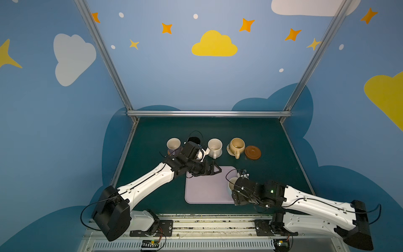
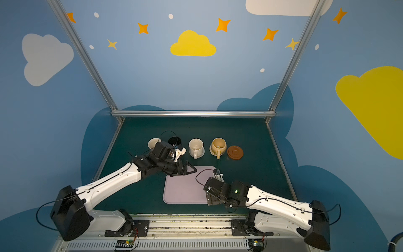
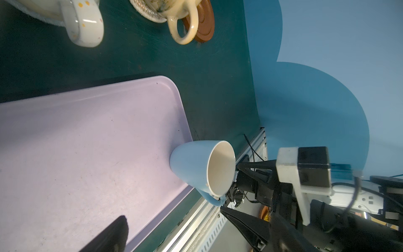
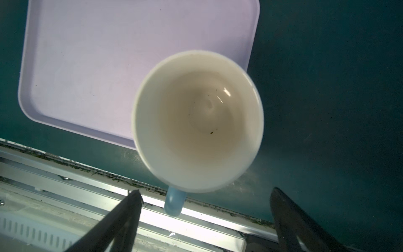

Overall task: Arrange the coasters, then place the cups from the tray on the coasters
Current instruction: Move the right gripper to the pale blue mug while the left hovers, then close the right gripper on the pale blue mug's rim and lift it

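My right gripper moves down past the cup's rim next and closes on the handle. The blue handle [image 4: 173, 204] lies below my right gripper and between its open fingers.
The light blue cup [image 4: 197, 122] [image 3: 192, 170] stands at the right edge of the lilac tray [image 1: 207, 192] [image 2: 183, 192]. My right gripper [image 4: 206, 191] is open over it, a finger on either side of the blue handle [image 4: 173, 204] without touching it. My left gripper [image 1: 217, 169] is open over the tray's far left corner, holding nothing. Lavender [image 1: 173, 144], black [image 1: 193, 139], cream speckled [image 1: 214, 147] and mustard [image 1: 237, 146] cups stand in a row behind the tray, woven coasters [image 1: 229, 150] showing under some. A brown coaster [image 1: 252, 152] at the right end is bare.
The metal base rail [image 4: 65, 174] runs close along the tray's near side. An aluminium frame [image 1: 207, 113] bounds the back of the green table [image 1: 272, 174]. The left wrist camera hides part of the black cup.
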Tool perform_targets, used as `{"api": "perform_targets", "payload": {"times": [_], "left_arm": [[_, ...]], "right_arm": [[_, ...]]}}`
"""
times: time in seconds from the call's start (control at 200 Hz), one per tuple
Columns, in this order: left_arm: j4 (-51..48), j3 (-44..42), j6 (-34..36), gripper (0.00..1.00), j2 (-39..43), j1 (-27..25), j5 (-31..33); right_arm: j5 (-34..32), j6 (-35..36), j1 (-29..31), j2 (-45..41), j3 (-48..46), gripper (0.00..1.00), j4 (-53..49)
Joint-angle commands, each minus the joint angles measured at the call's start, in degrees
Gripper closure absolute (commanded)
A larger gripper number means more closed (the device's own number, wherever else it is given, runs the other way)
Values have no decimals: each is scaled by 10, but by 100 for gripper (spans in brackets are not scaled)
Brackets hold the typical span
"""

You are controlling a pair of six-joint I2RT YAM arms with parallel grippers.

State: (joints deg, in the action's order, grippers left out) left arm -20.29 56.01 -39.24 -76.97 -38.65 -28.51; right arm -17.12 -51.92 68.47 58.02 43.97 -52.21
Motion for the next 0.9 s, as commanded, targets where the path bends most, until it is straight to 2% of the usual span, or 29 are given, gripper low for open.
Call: {"api": "perform_targets", "payload": {"times": [0.0, 0.365, 0.511, 0.626, 0.831, 0.896], "left_arm": [[6, 2, 1, 0, -5, -1, -2], [25, -21, -29, 0, 1, -9, -16], [32, -42, -69, 0, 10, -29, -5], [40, -66, -79, 0, 12, -36, -7], [76, -107, -114, 0, 16, -49, -13], [96, -121, -129, 0, 21, -52, -11]], "right_arm": [[-15, -34, 4, 3, -28, 13, 30], [-36, -39, 8, 57, -25, 37, 70], [-42, -41, 10, 81, -12, 43, 48], [-36, -53, 16, 72, -27, 47, 73], [-29, -68, 20, 73, -35, 66, 78], [-31, -67, 21, 77, -33, 70, 72]]}}
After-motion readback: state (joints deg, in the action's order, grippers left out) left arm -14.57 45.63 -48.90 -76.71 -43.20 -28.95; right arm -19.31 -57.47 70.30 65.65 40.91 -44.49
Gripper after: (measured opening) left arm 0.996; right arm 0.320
